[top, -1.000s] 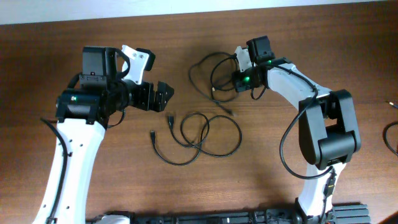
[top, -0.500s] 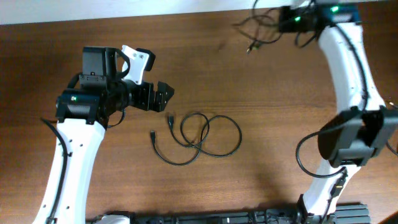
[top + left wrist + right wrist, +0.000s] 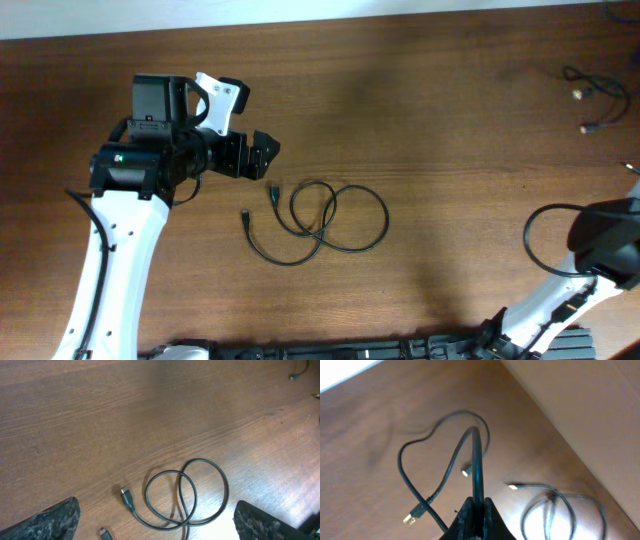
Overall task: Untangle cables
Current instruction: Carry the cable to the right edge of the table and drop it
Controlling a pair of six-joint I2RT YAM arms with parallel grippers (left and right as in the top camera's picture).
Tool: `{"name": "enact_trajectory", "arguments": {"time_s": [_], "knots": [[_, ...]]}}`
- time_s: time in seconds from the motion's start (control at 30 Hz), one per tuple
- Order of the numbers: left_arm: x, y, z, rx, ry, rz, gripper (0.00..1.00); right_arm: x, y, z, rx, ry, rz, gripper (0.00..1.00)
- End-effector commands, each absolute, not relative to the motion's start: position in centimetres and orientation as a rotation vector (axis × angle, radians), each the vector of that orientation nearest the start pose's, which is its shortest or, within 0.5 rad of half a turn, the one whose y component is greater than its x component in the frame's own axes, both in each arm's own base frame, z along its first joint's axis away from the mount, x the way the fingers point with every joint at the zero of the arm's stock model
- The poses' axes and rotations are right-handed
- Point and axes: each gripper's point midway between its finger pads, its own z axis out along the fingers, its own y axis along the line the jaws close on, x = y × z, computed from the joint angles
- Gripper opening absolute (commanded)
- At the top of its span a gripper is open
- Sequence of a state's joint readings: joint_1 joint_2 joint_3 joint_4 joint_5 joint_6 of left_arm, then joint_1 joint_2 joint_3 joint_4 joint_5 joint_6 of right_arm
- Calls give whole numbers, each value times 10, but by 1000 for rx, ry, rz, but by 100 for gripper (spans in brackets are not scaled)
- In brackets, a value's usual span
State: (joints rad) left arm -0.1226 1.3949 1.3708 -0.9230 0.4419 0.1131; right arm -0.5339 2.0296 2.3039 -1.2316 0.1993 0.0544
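Observation:
My right gripper will next move back toward its own base and to the right, staying high over the table, and let go of the black cable there, clear of the looped cable in the middle of the table.
One black cable (image 3: 325, 222) lies in overlapping loops at the table's middle, with two plug ends (image 3: 272, 191) to its left. It also shows in the left wrist view (image 3: 202, 491). My left gripper (image 3: 262, 154) is open and empty, just up and left of that cable, with its fingers (image 3: 57, 520) wide apart. My right gripper (image 3: 478, 510) is shut on a second black cable (image 3: 476, 450), which loops away to a gold plug (image 3: 410, 520) and a silver tip (image 3: 466, 471). That cable hangs at the far right top of the overhead view (image 3: 592, 88). The right gripper itself is out of the overhead view.
A third thin cable (image 3: 560, 507) with a silver tip lies at the right in the right wrist view, near the table's edge (image 3: 555, 430). The right arm's base link (image 3: 605, 240) stands at the right edge. The left arm (image 3: 125, 230) spans the left side.
My right arm has swung from the table's upper middle to the far right top corner, carrying its cable along. The left arm and the centre cable have not moved.

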Motion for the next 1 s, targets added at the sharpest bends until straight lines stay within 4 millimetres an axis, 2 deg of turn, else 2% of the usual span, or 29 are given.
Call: {"name": "enact_trajectory", "arguments": {"time_s": [0.0, 0.07, 0.23, 0.3, 0.37, 0.4, 0.43, 0.47, 0.7, 0.83, 0.97], "knots": [[342, -116, 247, 491, 2402, -560, 99, 369, -321, 292, 1014, 2336, -487, 4], [342, -116, 247, 491, 2402, -560, 99, 342, -343, 288, 1193, 2275, -471, 4], [342, -116, 247, 491, 2402, -560, 99, 289, -378, 280, 1385, 2230, -431, 4], [342, -116, 247, 491, 2402, -560, 99, 278, -383, 278, 1421, 2219, -391, 4], [342, -116, 247, 491, 2402, -560, 99, 276, -385, 277, 1428, 2209, -348, 4], [342, -116, 247, 491, 2402, -560, 99, 278, -383, 277, 1419, 2204, -305, 26], [342, -116, 247, 491, 2402, -560, 98, 279, -382, 277, 1416, 2205, -292, 67], [342, -116, 247, 491, 2402, -560, 99, 281, -381, 277, 1412, 2206, -282, 100], [342, -116, 247, 491, 2402, -560, 99, 300, -364, 277, 1348, 2209, -93, 99], [342, -116, 247, 491, 2402, -560, 99, 315, -345, 277, 1297, 2216, 67, 99], [342, -116, 247, 491, 2402, -560, 99, 336, -315, 247, 1264, 2319, 163, 98]]}}
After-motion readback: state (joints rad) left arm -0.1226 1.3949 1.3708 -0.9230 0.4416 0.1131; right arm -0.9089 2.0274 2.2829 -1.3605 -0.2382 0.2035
